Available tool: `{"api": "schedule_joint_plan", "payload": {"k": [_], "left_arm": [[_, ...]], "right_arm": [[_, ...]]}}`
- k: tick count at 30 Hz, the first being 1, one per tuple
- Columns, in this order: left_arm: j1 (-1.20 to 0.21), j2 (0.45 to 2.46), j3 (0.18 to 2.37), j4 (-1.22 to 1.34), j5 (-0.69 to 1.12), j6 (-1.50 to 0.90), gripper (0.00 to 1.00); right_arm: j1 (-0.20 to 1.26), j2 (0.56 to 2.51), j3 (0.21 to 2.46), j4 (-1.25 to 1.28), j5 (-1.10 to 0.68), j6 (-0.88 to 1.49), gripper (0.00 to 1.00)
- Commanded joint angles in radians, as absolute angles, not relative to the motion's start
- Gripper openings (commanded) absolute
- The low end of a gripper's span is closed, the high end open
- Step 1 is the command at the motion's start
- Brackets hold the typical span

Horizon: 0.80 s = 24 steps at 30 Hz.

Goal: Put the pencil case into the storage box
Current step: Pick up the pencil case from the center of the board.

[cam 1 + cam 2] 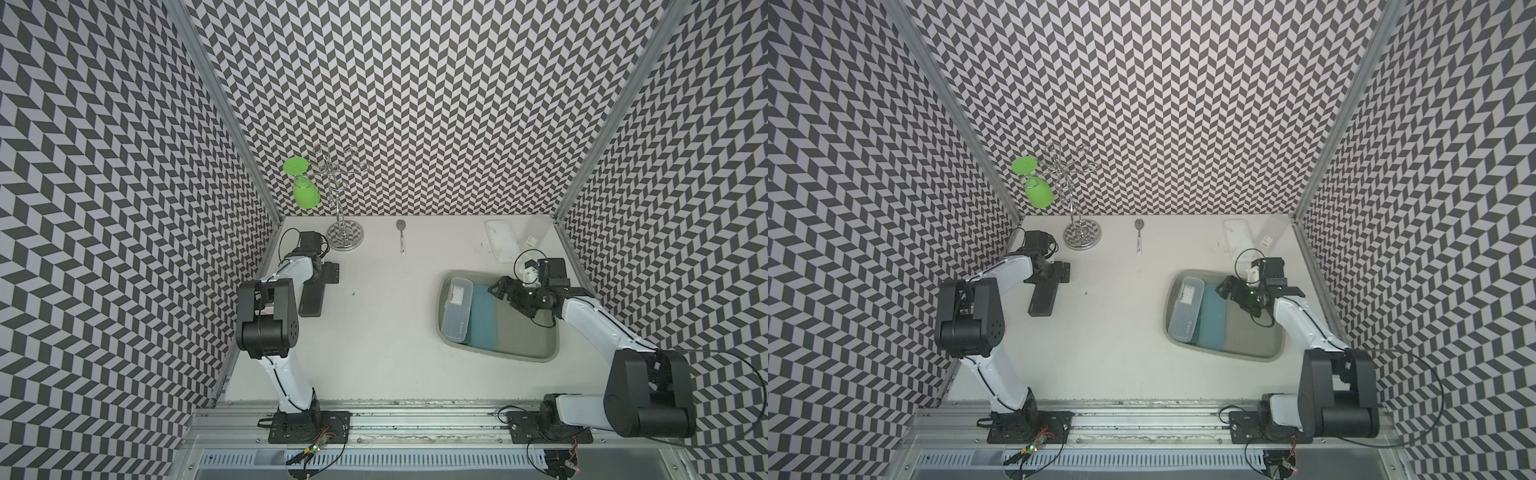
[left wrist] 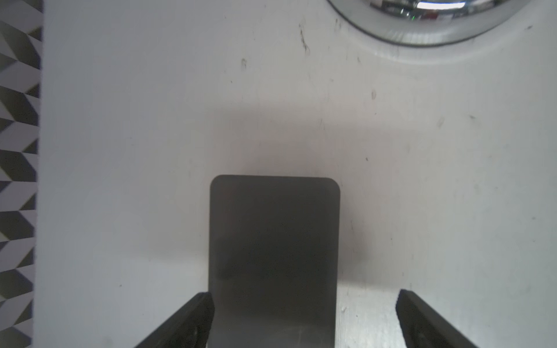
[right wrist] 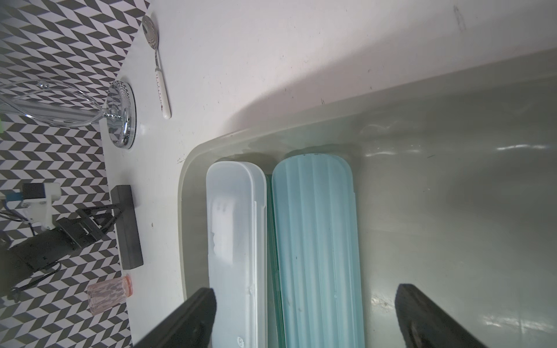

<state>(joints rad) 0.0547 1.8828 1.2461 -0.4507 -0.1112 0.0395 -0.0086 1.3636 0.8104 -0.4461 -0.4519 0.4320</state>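
The black pencil case's far end (image 2: 274,249) is below my left gripper, nearer one finger. My left gripper will next lower its fingers, move toward that finger's side, and close.
The grey-olive storage box (image 1: 511,356) sits at the right of the table. Inside it lie a clear pencil case (image 1: 457,307) and a teal one (image 1: 482,316), side by side along its left wall. My right gripper (image 1: 509,299) hangs open above the box; in the right wrist view its jaws (image 3: 304,301) stand wide over both cases (image 3: 313,226), holding nothing. A black pencil case (image 1: 311,301) lies on the table at the left. My left gripper (image 1: 324,278) is open astride its far end (image 2: 274,241); one finger (image 2: 199,313) is at its edge.
A white case (image 1: 502,241) lies near the back right corner. A spoon (image 1: 401,237) rests at the back middle. A chrome glass rack (image 1: 345,237) with a green glass (image 1: 305,195) stands back left, close to my left arm. A pink cup (image 3: 110,293) shows in the right wrist view.
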Motion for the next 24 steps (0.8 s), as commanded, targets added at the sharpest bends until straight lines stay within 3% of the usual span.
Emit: {"api": "schedule_joint_plan", "payload": {"k": [1,16,24], "left_arm": [[0.089,1.899,1.287,-0.426,-0.079,0.045,1.00],[0.132,1.938,1.269,-0.446,-0.028,0.023,1.00],[0.135,1.962,1.275,-0.474,0.019,0.017,0.86]], "right_arm": [[-0.002,1.382,0.846,-0.446,-0.431,0.418,0.97],[0.000,1.437,0.916,-0.467,-0.415,0.415,0.97],[-0.003,1.438,0.942,-0.489,-0.380,0.400,0.97]]}}
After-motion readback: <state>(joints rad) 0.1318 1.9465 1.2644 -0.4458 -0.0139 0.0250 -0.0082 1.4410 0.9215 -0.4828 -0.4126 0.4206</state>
